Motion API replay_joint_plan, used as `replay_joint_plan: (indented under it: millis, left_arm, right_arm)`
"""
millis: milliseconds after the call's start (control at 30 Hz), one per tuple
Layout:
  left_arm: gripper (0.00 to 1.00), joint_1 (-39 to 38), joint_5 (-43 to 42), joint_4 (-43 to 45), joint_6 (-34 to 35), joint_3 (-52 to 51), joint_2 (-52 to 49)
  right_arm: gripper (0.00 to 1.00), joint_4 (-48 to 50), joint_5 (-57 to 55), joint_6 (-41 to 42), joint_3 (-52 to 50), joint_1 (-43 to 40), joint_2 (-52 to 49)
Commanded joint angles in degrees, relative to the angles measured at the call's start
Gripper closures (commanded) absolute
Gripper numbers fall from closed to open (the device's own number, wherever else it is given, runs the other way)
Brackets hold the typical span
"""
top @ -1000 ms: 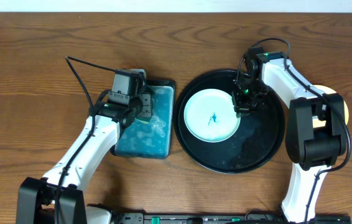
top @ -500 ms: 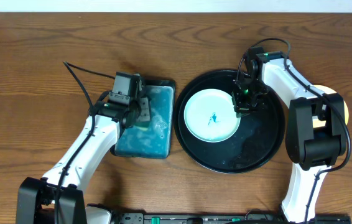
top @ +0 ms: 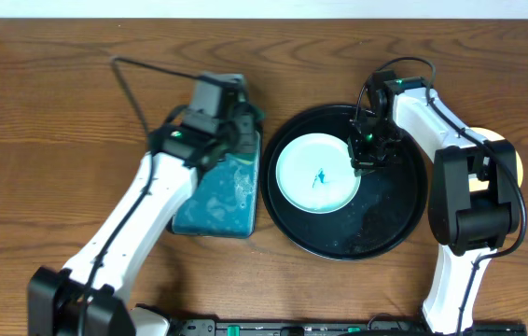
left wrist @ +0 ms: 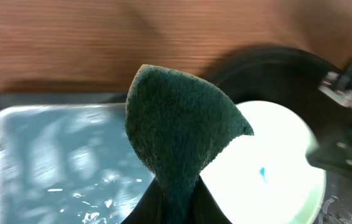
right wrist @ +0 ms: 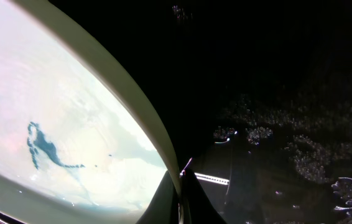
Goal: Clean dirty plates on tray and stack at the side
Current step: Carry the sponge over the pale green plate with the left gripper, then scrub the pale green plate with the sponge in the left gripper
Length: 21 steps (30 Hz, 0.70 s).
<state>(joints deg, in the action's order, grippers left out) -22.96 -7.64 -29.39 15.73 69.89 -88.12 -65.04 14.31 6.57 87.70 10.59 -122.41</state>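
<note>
The left gripper returns over the soapy water next after wiping the plate's teal scribble, lowers the sponge and releases it, since the teal sponge tray (top: 210,201) lies below.
A pale mint-white plate (top: 317,174) with a teal scribble in its middle lies in the large black tray (top: 390,219). My right gripper (top: 362,161) is shut on the plate's right rim (right wrist: 132,106). My left gripper (top: 239,126) is shut on a dark green sponge (left wrist: 179,130) and holds it above the right end of the teal sponge tray (top: 210,201), just left of the black tray. The plate also shows in the left wrist view (left wrist: 275,168). A yellow plate (top: 516,168) lies at the right, mostly hidden behind the right arm. A third plate is not in view.
The teal sponge tray (left wrist: 51,155) holds soapy water. The black tray's floor (right wrist: 288,124) is wet with suds. A black cable (top: 152,67) arcs over the table behind the left arm. Bare wood tabletop (top: 40,140) lies at the left.
My left gripper has lifted out of the sponge tray with the sponge and moved up and right toward the black tray. The right gripper and plate have not moved.
</note>
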Motion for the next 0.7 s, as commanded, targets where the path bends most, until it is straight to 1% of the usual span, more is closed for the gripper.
replay_joint_plan:
  millis: [0,133,333,667]
  left_arm:
    - [0.93,-4.0,-1.4,1.4,1.7,3.7,-4.1]
    - [0.92,-7.8,-5.5,6.6,4.9,3.9,-7.8]
    - [0.92,-12.3,-5.5,11.3,9.9,3.8,-14.3]
    - [0.92,-18.4,-5.4,17.4,9.9,3.8,-23.2]
  right_arm:
    - [0.99,0.1,-0.7,0.2,-0.1,0.8,-0.2]
    - [0.99,0.1,-0.7,0.2,-0.1,0.8,-0.2]
    - [0.99,0.1,-0.8,0.2,-0.1,0.8,-0.2]
    - [0.99,0.1,-0.8,0.2,-0.1,0.8,-0.2]
